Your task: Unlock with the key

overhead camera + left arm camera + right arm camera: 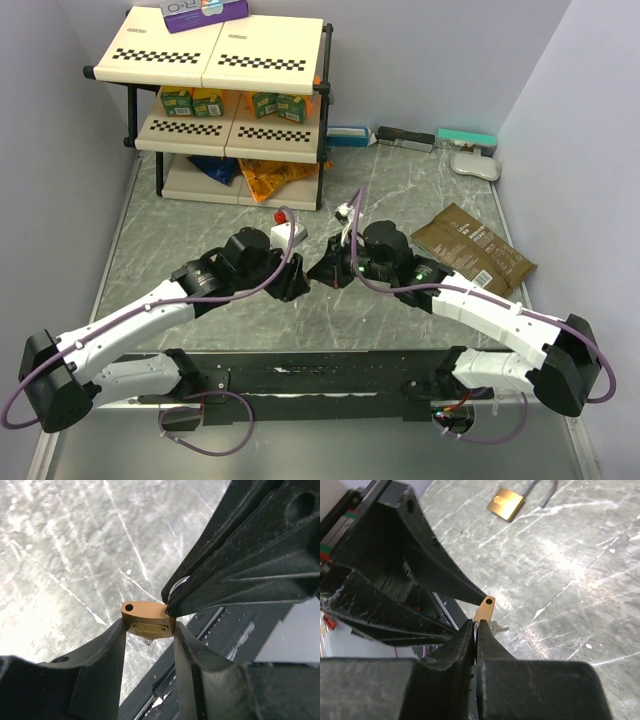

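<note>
My left gripper lowers to the left in the top view onto the tabletop beside the second padlock next and releases, since one shackle hole of the brass padlock stands empty.
A small brass padlock (147, 617) hangs above the marbled table, clamped at its sides between the fingers of my left gripper (148, 628). My right gripper (476, 625) comes in from the right, and its tips are pinched shut on the padlock's silver shackle (179, 583). The key (147, 641) is a tiny metal stub sticking out of the padlock's underside. In the right wrist view the padlock (485, 609) shows edge-on, with the key (496, 626) beside it. From above, the two grippers meet at mid-table (318, 275), hiding the padlock.
A second brass padlock (506, 502) with its shackle swung open lies on the table farther off. A brown pouch (475, 250) lies at the right. A checkered shelf rack (225, 60) stands at the back left, with flat boxes (405, 137) along the back wall.
</note>
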You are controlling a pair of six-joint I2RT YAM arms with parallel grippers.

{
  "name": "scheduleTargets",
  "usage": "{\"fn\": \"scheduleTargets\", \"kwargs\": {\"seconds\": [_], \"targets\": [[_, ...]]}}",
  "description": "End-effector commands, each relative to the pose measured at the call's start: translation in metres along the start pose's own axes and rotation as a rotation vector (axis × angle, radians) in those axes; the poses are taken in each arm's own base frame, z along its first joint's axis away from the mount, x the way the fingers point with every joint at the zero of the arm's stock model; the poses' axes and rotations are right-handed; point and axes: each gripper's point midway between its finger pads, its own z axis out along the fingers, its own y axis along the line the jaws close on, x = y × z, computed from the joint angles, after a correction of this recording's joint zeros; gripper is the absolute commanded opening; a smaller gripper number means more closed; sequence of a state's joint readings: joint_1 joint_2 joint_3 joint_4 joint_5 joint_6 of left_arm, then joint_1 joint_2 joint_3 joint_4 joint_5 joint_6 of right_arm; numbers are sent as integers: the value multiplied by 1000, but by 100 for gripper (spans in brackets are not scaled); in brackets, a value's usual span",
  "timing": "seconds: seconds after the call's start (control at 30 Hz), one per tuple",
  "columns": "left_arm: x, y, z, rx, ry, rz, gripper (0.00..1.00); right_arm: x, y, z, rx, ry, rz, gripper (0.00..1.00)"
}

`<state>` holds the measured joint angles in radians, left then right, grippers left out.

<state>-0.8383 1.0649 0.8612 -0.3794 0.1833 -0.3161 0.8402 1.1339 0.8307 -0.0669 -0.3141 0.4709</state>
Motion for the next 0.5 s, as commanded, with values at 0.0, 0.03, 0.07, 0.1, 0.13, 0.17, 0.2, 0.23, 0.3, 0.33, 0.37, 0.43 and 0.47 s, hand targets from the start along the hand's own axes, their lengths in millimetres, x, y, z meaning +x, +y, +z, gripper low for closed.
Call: {"fn": "scheduleTargets", "kwargs": {"seconds": [0.0,0.03,0.07,0.1,0.13,0.17,0.2,0.23,0.3,0.33,0.37,0.43,0.47], "targets": [[-21,16,4,-119,-101,-58,1,-12,1,0,31,-38,37,0],[-21,18,4,-132,-101,-67,1,-12,1,0,33,-38,39,1],[-20,20,4,-140,-97,-75,1,-13,1,0,31,-40,38,4],[-20,20,4,-144,-97,-92,1,-13,2,-1,30,-43,37,10],[-16,21,4,-152,-81,-101,1,-15,2,-2,31,-49,38,20],[-14,21,4,-154,-76,-111,1,-16,3,-3,27,-54,36,27],[-12,20,3,-155,-72,-136,1,-15,1,-4,29,-55,41,34],[-6,22,3,-160,-60,-148,1,-17,2,-6,22,-69,39,50],[0,22,1,-163,-53,-186,1,-14,-3,-8,30,-73,44,63],[9,24,2,-169,-35,-201,1,-16,-3,-10,28,-88,45,64],[12,24,0,-170,-38,-213,1,-15,-4,-12,29,-92,45,66],[26,26,-1,-172,-25,-259,1,-12,-11,-15,37,-106,59,68],[32,26,-1,-174,-10,-276,1,-6,-15,-16,43,-101,64,68]]}}
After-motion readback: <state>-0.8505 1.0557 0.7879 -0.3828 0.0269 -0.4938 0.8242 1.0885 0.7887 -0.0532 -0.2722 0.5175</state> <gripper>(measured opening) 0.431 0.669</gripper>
